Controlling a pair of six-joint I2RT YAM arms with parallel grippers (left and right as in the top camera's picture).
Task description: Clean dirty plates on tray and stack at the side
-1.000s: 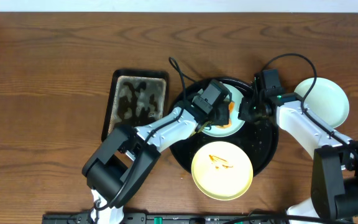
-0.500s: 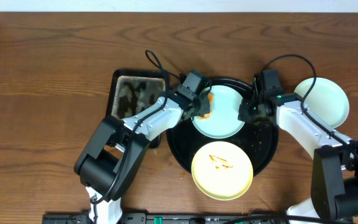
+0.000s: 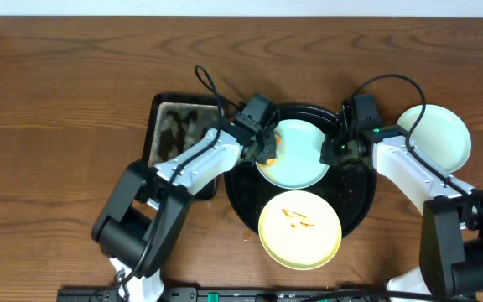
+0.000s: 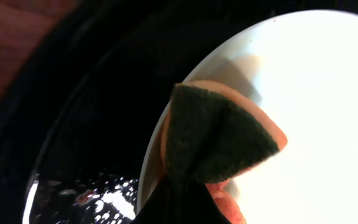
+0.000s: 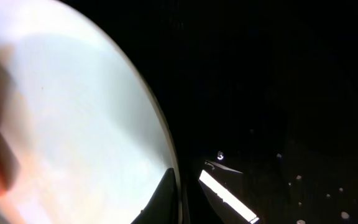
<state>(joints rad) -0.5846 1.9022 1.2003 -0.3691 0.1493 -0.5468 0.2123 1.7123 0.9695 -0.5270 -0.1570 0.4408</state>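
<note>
Next, my right gripper will lift, then lower its plate to stack on the second mint-blue plate (image 3: 438, 136), which sits to the gripper's right in the overhead view.
The round black tray (image 3: 355, 197) holds a mint-blue plate (image 3: 300, 159) at its back and a yellow plate (image 3: 300, 239) with an orange-brown sauce streak at its front. A second mint-blue plate (image 3: 437, 138) sits on the table to the right. My left gripper (image 3: 267, 151) is shut on an orange sponge with a green pad (image 4: 219, 137) and presses it on the left edge of the tray's mint plate (image 4: 316, 81). My right gripper (image 3: 332, 153) is shut on that plate's right rim (image 5: 73, 124), one finger (image 5: 173, 199) over the rim.
A smaller rectangular black tray (image 3: 153, 138) with a mottled brown-grey inside lies left of the round tray. Cables loop above both wrists. The brown wooden table (image 3: 57, 101) stretches left and back. The round tray's glossy floor (image 5: 278, 81) shows in the right wrist view.
My left gripper has swept the sponge leftwards across the mint plate, from its middle to its left edge. The right gripper and the other plates have stayed put.
</note>
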